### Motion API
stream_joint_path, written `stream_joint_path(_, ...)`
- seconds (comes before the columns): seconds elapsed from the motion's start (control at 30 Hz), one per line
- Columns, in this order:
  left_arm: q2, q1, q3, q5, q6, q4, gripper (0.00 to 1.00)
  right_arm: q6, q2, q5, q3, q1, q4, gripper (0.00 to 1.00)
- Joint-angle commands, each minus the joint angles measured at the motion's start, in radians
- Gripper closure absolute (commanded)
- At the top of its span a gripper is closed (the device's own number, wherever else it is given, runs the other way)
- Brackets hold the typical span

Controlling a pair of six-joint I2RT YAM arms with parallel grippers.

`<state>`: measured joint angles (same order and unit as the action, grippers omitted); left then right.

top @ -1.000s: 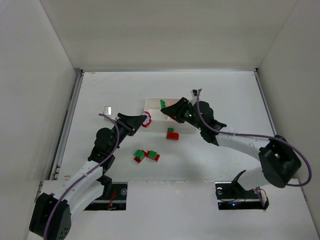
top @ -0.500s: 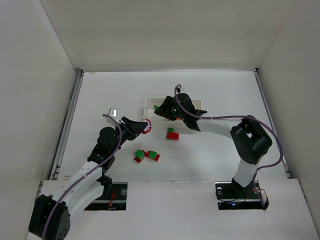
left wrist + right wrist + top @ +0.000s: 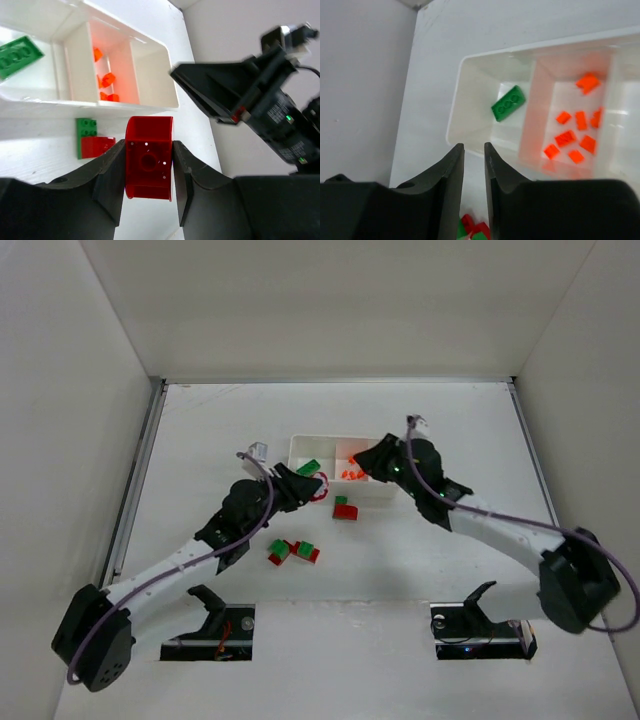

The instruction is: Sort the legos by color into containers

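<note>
My left gripper moves toward the right in the top view next, over the tray's empty end container to release, as the other containers hold green and orange.
The white tray [image 3: 296, 445] holds a green lego [image 3: 308, 467] flat in its left container and several orange pieces [image 3: 350, 472] in the middle one. My left gripper [image 3: 316, 486] hovers at the tray's near wall, shut on a red lego [image 3: 149, 157]. A joined green and red lego [image 3: 345, 508] lies just in front of the tray [image 3: 150, 106]. My right gripper [image 3: 362, 463] hangs above the tray, its jaws a narrow gap apart with nothing between them [image 3: 472, 147]. The right wrist view shows the green lego [image 3: 508, 103] and the orange pieces [image 3: 572, 137] below.
A cluster of green and red legos [image 3: 293, 552] lies nearer the arm bases. The right arm [image 3: 260, 100] is close to the right of my left gripper. White walls enclose the table on three sides.
The right gripper pulled back right from the left container, leaving the green lego there, and its jaws narrowed. The left gripper carried the red lego right, up to the tray.
</note>
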<state>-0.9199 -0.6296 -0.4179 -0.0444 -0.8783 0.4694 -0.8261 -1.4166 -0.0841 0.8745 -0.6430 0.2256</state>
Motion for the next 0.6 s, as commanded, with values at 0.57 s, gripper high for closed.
stream_joint_path(0.57,-0.850,-0.244,-0.748,0.236,0.288,0.051,0.80,0.090,0.668,-0.319,-0.528,0.170,-0.055,0.53)
